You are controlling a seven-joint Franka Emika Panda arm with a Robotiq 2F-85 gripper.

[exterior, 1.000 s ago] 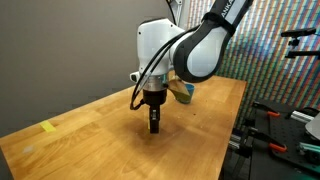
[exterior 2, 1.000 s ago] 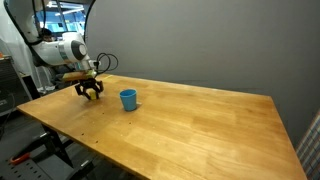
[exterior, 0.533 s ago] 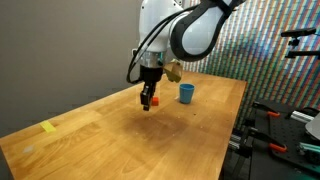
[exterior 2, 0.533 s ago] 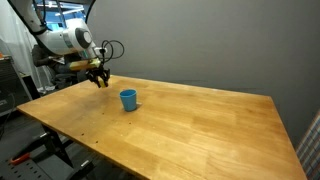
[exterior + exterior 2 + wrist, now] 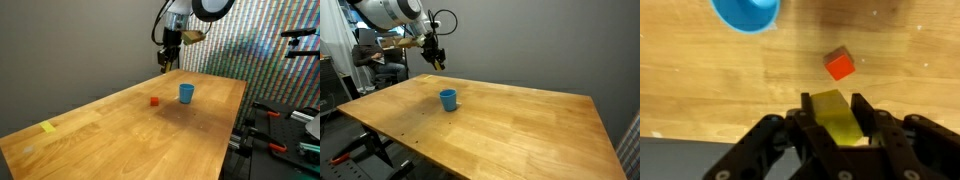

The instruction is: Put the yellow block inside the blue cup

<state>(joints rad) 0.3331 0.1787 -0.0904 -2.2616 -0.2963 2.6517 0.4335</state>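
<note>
My gripper shifts left in the wrist view next, over the blue cup's opening (image 5: 187, 86) (image 5: 746, 10) below it, then lowers and releases the block.
My gripper (image 5: 832, 112) is shut on the yellow block (image 5: 835, 118), held between the two black fingers in the wrist view. In both exterior views the gripper (image 5: 167, 60) (image 5: 437, 62) hangs high above the table, up and behind the blue cup (image 5: 186, 93) (image 5: 448, 99). The cup stands upright and open on the wooden table; its rim shows at the top left of the wrist view (image 5: 746, 13). The block in the fingers can be seen in both exterior views.
A small red block (image 5: 154, 100) (image 5: 840, 65) lies on the table beside the cup. A flat yellow tape patch (image 5: 48, 127) is near the table's front corner. Tripods and equipment (image 5: 290, 110) stand past the table edge. A person sits behind the table (image 5: 375, 65).
The gripper rose from the table surface with the yellow block and moved up and back toward the cup's side. The red block, hidden before, now shows on the table.
</note>
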